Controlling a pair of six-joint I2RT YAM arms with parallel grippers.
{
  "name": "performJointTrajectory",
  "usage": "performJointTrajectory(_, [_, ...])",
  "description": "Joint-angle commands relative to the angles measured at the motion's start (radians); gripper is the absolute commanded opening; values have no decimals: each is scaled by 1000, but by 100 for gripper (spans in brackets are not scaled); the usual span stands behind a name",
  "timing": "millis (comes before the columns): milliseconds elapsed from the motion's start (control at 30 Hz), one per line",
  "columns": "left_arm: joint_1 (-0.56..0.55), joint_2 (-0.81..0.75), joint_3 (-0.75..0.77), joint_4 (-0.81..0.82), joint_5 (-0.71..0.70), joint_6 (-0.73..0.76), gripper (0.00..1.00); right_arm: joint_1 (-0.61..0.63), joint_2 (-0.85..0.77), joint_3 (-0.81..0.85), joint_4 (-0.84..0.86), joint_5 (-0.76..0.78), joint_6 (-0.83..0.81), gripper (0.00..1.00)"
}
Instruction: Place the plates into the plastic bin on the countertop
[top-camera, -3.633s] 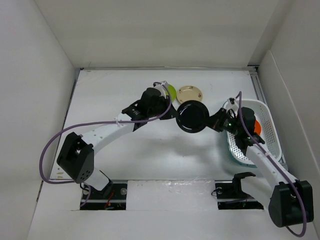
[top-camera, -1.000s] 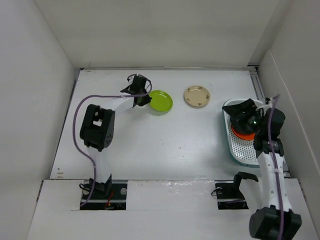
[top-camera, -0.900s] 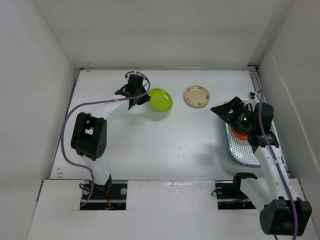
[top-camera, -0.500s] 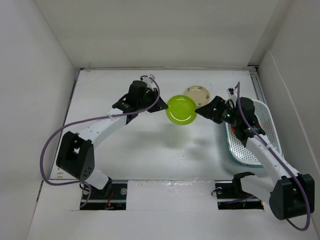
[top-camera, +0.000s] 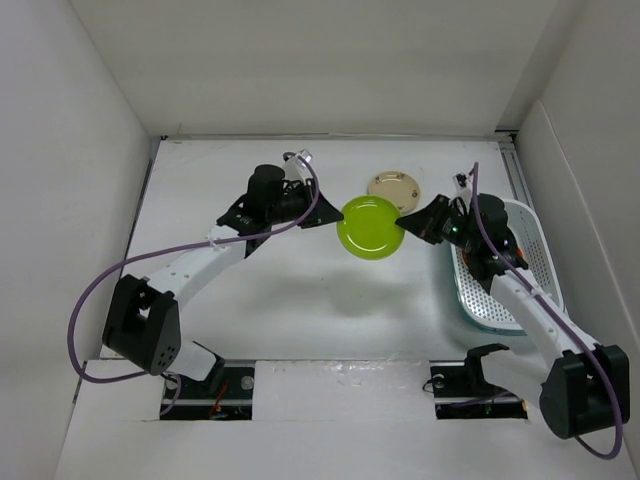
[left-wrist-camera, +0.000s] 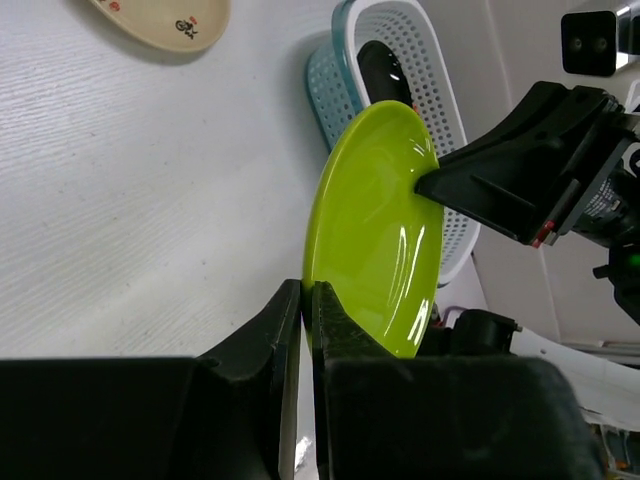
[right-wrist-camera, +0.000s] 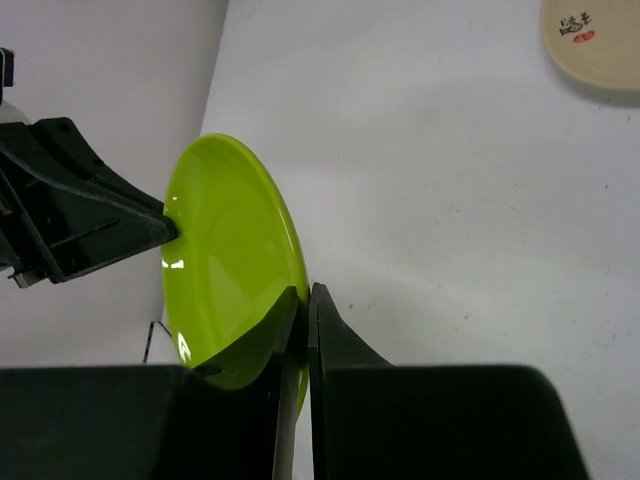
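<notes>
The plastic bin (top-camera: 537, 262) holding a black plate is below my right gripper and to its right in the top view. My right gripper needs to swing over the bin next, then go down and let go.
A lime green plate (top-camera: 370, 227) is held face up above the countertop (top-camera: 260, 300), between both arms. My left gripper (top-camera: 333, 217) is shut on its left rim, seen in the left wrist view (left-wrist-camera: 307, 290) on the plate (left-wrist-camera: 375, 220). My right gripper (top-camera: 405, 222) is shut on its right rim, seen in the right wrist view (right-wrist-camera: 303, 295) on the plate (right-wrist-camera: 225, 250). A beige plate (top-camera: 392, 187) lies flat behind them. The plastic bin (top-camera: 537, 262) stands at the right, with a black plate (left-wrist-camera: 383, 68) inside. The other plates are mostly hidden.
White walls bound the countertop on the left, back and right. The right arm reaches over the bin's left side. The beige plate also shows in the left wrist view (left-wrist-camera: 165, 20) and the right wrist view (right-wrist-camera: 595, 40).
My left gripper lifted the green plate from the back of the countertop and carried it rightward. My right gripper came from the bin and closed on the plate's right rim.
</notes>
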Motion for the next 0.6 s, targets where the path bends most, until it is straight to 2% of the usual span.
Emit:
performJointTrajectory(0, [-3,-22,1,101,78,-18,0,-3,-40,12,65,26,17,0])
performJointTrajectory(33, [-3,-12,11,91,63,-18,19,-3,-52,12,56,26,28,0])
performJointTrajectory(100, [-3,-11,43,13,-53,-27,81,-40,-69,12,14,103,48,0])
performJointTrajectory(133, [-3,-11,43,-13,-98,-27,99,-58,-83,12,-61,155,61,0])
performJointTrajectory(200, [-3,-39,64,-88,-234,-27,100,-115,-136,12,-140,310,123,0])
performJointTrajectory(300, [-3,-77,74,-137,-336,-27,100,-294,-213,3,-282,381,172,0])
performJointTrajectory(400, [-3,-88,74,-148,-345,0,100,-526,-286,-46,-396,467,187,0])
performJointTrajectory(567, [-3,-88,64,-157,-345,22,100,-632,-343,-67,-444,570,187,0])
